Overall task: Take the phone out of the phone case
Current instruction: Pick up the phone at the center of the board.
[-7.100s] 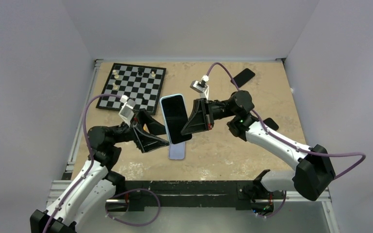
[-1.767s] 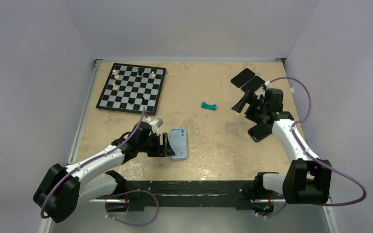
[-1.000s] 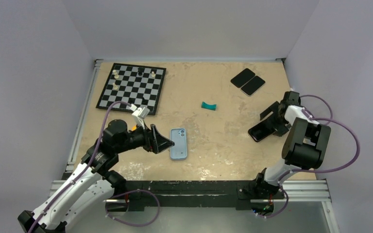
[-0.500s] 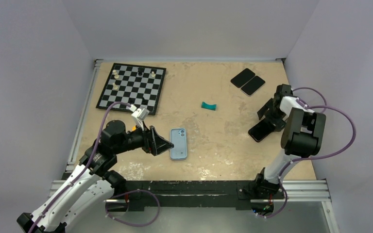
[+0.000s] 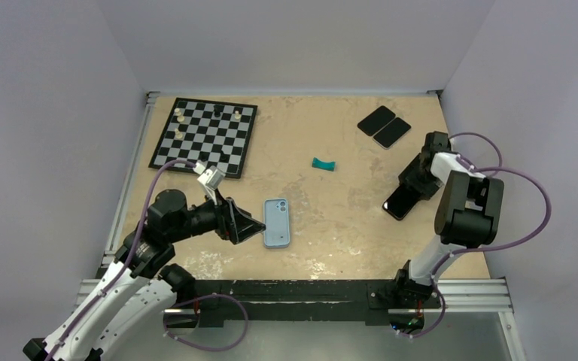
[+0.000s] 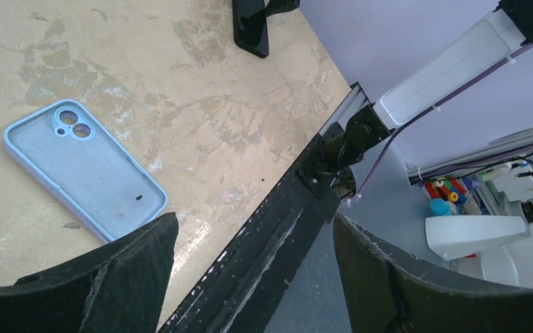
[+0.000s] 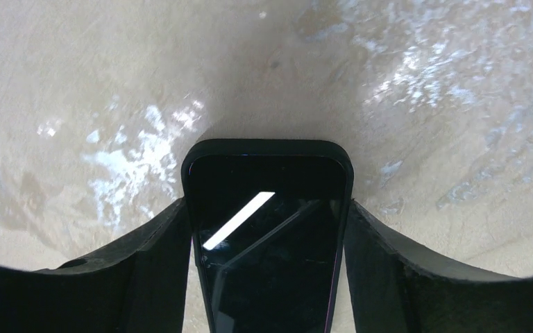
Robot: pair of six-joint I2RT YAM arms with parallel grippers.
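My left gripper should reach outward and to its right in the top view next, to the phone's bare near end (image 5: 396, 210) (image 6: 253, 43), because the phone's far end is held.
The light blue phone case (image 5: 276, 222) lies empty on the table with its inside facing up; the left wrist view shows it too (image 6: 83, 170). The black phone (image 5: 399, 203) lies flat at the right, apart from the case, and appears far off in the left wrist view (image 6: 251, 28). My right gripper (image 5: 415, 183) reaches down over the phone's far end. In the right wrist view the phone (image 7: 267, 243) fills the gap and both fingers press its long edges. My left gripper (image 5: 244, 224) hovers open just left of the case, holding nothing.
A chessboard (image 5: 205, 135) with a few pieces sits at the back left. A small teal object (image 5: 322, 165) lies mid-table. Two black phones (image 5: 384, 126) rest at the back right. The black front rail (image 5: 293, 289) runs along the near edge.
My right gripper's fingers have opened wider and now press the phone's sides, and the wrist moved far to the right and down. My left arm drew back a little, gripper still open.
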